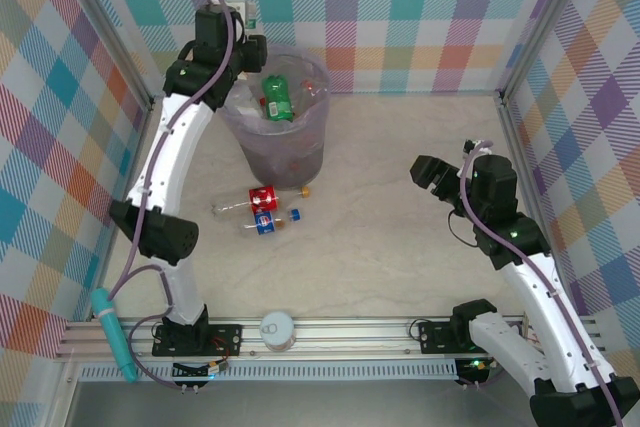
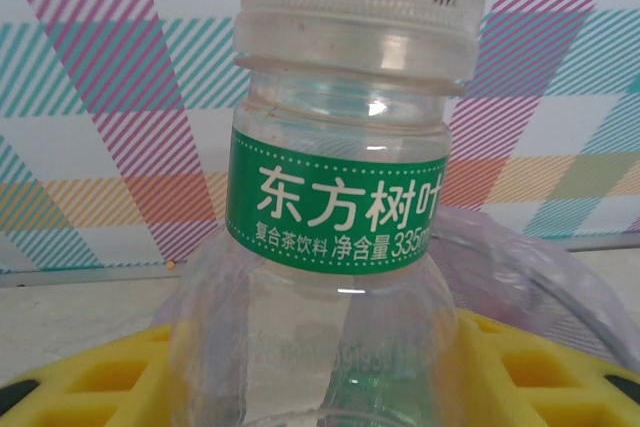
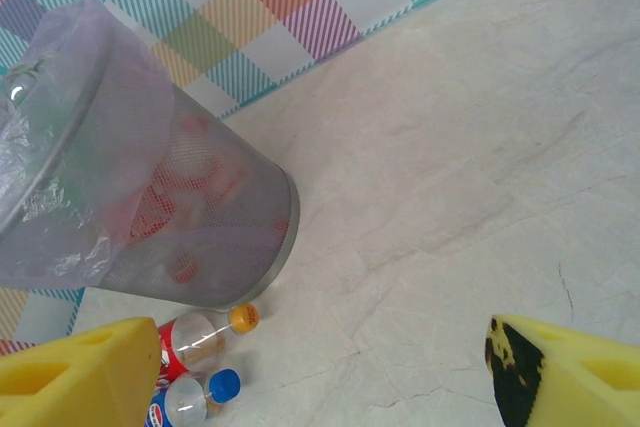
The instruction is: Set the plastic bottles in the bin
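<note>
I will swing my left gripper over the bin's opening [image 2: 500,292] toward the green bottle next and release it there, because the clear bottle [image 2: 340,197] still hangs at the bin's rim.
My left gripper [image 2: 318,387] is shut on a clear plastic bottle [image 2: 340,197] with a green label and a pale cap, held upright between the yellow fingers [image 2: 530,367]. In the top view that gripper [image 1: 246,47] hangs at the far left rim of the bin [image 1: 246,142], a grey mesh bucket with a lilac bag. A green bottle [image 1: 278,97] and red-labelled ones lie inside it. On the table in front of the bin lie a red-labelled bottle [image 1: 256,199] with an orange cap and a blue-labelled bottle [image 1: 270,223]. My right gripper [image 1: 436,175] stands open over bare table, nothing between its fingers.
A white round canister [image 1: 277,329] with a grey lid sits at the near rail between the arm bases. Checked walls close in the back and both sides. In the right wrist view the bin [image 3: 60,77] and both loose bottles [image 3: 195,337] lie to the left of my open gripper [image 3: 320,387].
</note>
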### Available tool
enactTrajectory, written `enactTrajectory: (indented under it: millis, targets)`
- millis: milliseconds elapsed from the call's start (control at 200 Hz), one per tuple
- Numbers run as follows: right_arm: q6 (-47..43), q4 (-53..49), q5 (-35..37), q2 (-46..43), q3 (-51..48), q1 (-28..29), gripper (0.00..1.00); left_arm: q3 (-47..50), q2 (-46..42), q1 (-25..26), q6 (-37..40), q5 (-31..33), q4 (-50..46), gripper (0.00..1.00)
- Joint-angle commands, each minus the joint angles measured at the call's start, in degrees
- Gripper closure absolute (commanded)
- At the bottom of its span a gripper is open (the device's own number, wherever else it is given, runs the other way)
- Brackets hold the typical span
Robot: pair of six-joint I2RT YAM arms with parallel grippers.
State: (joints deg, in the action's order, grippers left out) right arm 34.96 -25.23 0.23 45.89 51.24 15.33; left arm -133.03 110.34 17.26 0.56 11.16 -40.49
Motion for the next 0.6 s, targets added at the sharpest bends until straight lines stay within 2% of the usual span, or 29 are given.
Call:
enactTrajectory:
  millis: [0, 335, 595]
  targets:
    - [-0.42, -0.88, 0.65, -0.56, 2.11, -0.31, 0.15, -4.3, 1.45, -0.38, 0.94, -3.78, 0.15, 0.92]
    - [-0.68, -0.19, 0.64, 0.39, 1.89, -0.3, 0.15, -4.09, 6.59, -0.38, 0.99, -6.04, -7.64, 0.91]
    - [-0.95, 0.82, 0.65, 1.73, 1.71, -0.3, 0.15, -1.33, 6.95, -0.12, -0.56, -7.02, -11.9, 0.89]
